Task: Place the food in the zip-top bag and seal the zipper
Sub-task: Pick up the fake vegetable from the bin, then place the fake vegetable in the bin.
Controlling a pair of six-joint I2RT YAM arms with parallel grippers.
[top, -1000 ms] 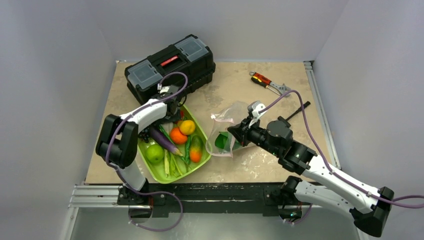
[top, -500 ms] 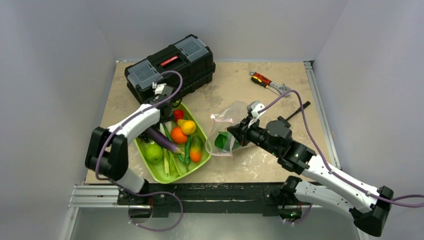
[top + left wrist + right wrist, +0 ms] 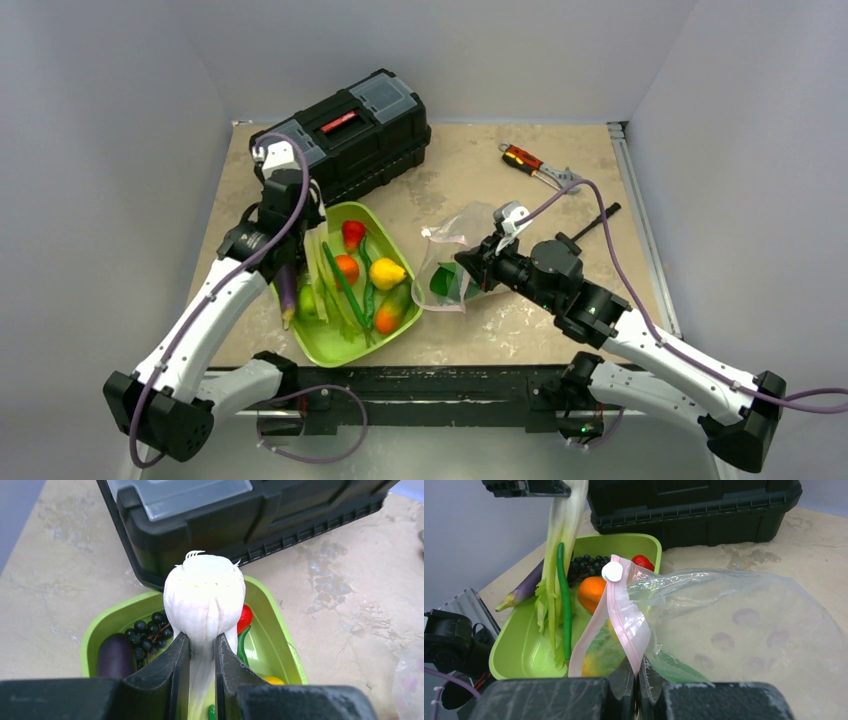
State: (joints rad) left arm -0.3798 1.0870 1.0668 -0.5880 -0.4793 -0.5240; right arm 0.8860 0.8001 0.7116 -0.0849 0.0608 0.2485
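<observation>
My left gripper should move up, swing toward the bag (image 3: pixel 455 232), lower the celery next to the yellow fruit (image 3: pixel 387 272) and then let go of it, because that side of the tray is closer to the bag's opening.
My left gripper (image 3: pixel 302 224) (image 3: pixel 202 641) is shut on the white stem of a celery. It holds the celery above the lime-green tray (image 3: pixel 402 318), leaves hanging down. In the tray lie an eggplant (image 3: pixel 287 290), an orange (image 3: pixel 347 268), a yellow fruit (image 3: pixel 387 272), grapes (image 3: pixel 145 630) and green beans (image 3: pixel 347 288). The zip-top bag (image 3: pixel 455 232) (image 3: pixel 744 630) lies right of the tray with something green (image 3: pixel 442 283) inside. My right gripper (image 3: pixel 468 262) (image 3: pixel 638 669) is shut on its pink zipper (image 3: pixel 624 615), and the mouth stands open.
A black toolbox (image 3: pixel 340 130) stands just behind the tray, close to my left wrist. Red-handled pliers (image 3: pixel 530 163) and a thin black tool (image 3: pixel 597 219) lie at the back right. Walls close in on three sides.
My left gripper has shut on the celery and risen out of the tray, swinging back and left. The fruit in the tray has shifted. The right arm has not moved.
</observation>
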